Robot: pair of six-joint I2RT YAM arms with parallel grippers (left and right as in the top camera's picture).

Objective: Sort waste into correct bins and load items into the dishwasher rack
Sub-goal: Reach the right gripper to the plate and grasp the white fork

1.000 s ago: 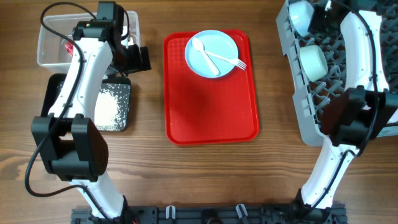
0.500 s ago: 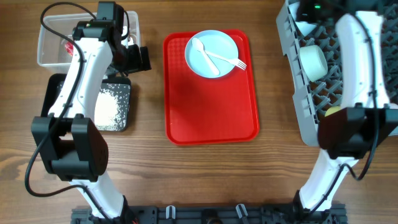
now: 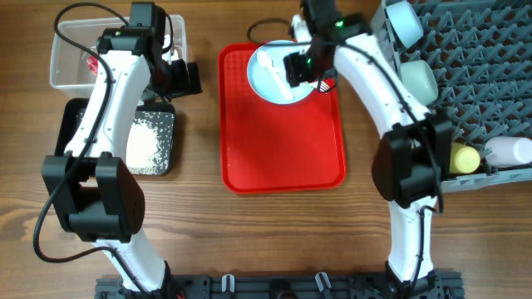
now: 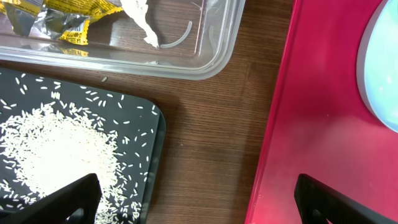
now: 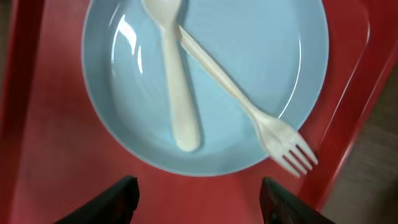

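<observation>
My right gripper is open at an angle to the fork (image 3: 321,85), so next it will turn to line up and lower onto the fork's handle near its teeth.
The pale blue plate (image 3: 274,83) lies at the far end of the red tray, with the white spoon (image 3: 268,65) and fork (image 3: 321,85) crossed on it. My right gripper (image 3: 303,68) hangs open and empty just above the plate (image 5: 249,68), spoon (image 5: 177,93) and fork (image 5: 255,118); its own point in the wrist view is (image 5: 202,202). My left gripper (image 3: 183,79) is open and empty over bare table between the clear tub (image 3: 66,71) and the red tray (image 4: 311,137). The yellow wrapper (image 4: 62,15) and tissue (image 4: 140,18) lie in the tub (image 4: 214,59). Rice (image 4: 56,149) lies in the black tray (image 3: 172,141).
The grey rack (image 3: 490,75) at the right holds two blue bowls (image 3: 403,21) (image 3: 420,79), a yellow cup (image 3: 465,158) and a white cup (image 3: 509,150). A red wrapper (image 3: 89,62) shows in the tub. The near part of the red tray (image 3: 283,141) is bare.
My right arm has swung left from the rack and now holds its gripper over the plate on the red tray. The left arm has not moved.
</observation>
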